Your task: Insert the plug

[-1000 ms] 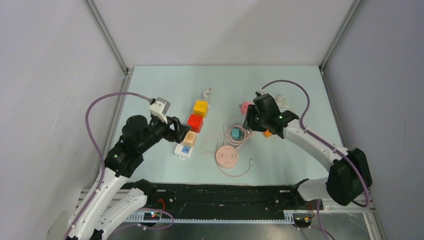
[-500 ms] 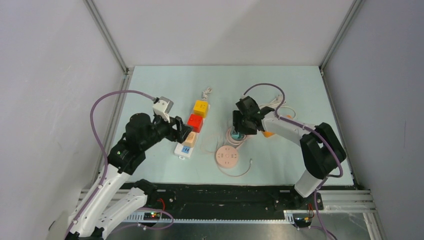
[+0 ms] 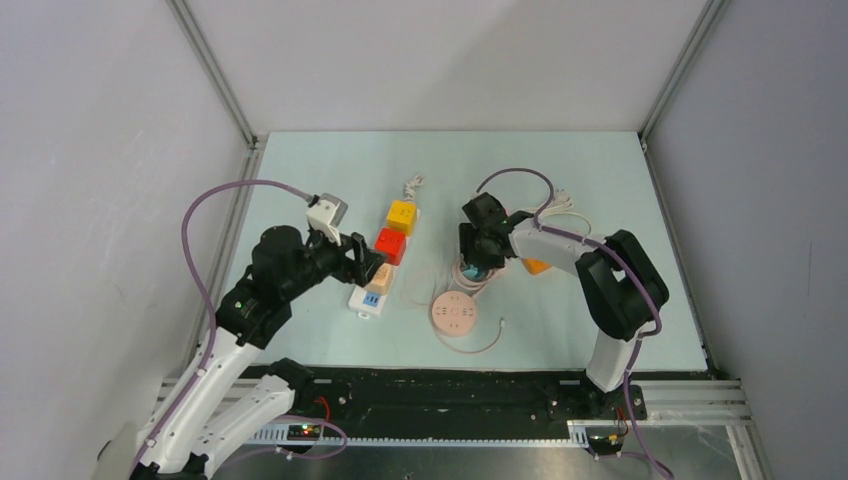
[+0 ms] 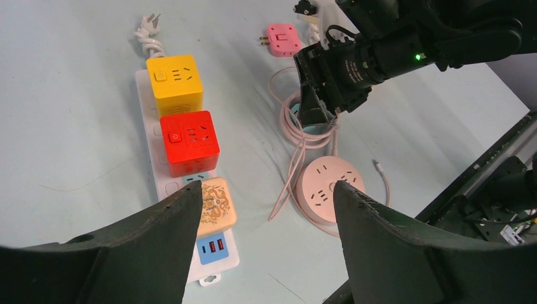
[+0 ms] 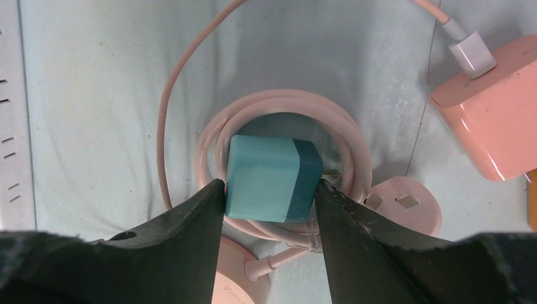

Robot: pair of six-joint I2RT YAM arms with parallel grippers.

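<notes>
The socket lies back from the robot's right gripper, so that gripper will next lift the plug, carry it back over the round pink socket [image 3: 453, 314] [image 5: 236, 278] and let it go.
A teal cube plug [image 5: 269, 177] lies inside a coil of pink cable [image 5: 209, 136] on the table. It also shows in the top view [image 3: 475, 268]. My right gripper [image 5: 270, 190] points down over it, one finger against each side of the plug. The round pink socket [image 3: 453, 314] lies just in front of the coil and also shows in the left wrist view [image 4: 329, 190]. My left gripper [image 4: 267, 190] is open and empty, hovering over the near end of the white power strip [image 4: 152, 126].
The strip carries a yellow cube [image 4: 175, 82], a red cube [image 4: 189, 140] and a beige adapter [image 4: 216, 206]. A pink adapter [image 5: 500, 126] lies right of the coil, with a flat pink plug [image 5: 405, 206] beside it. An orange item [image 3: 537, 266] lies under the right arm.
My right gripper has moved down and slightly left onto the teal plug in the coil. The left arm has barely moved.
</notes>
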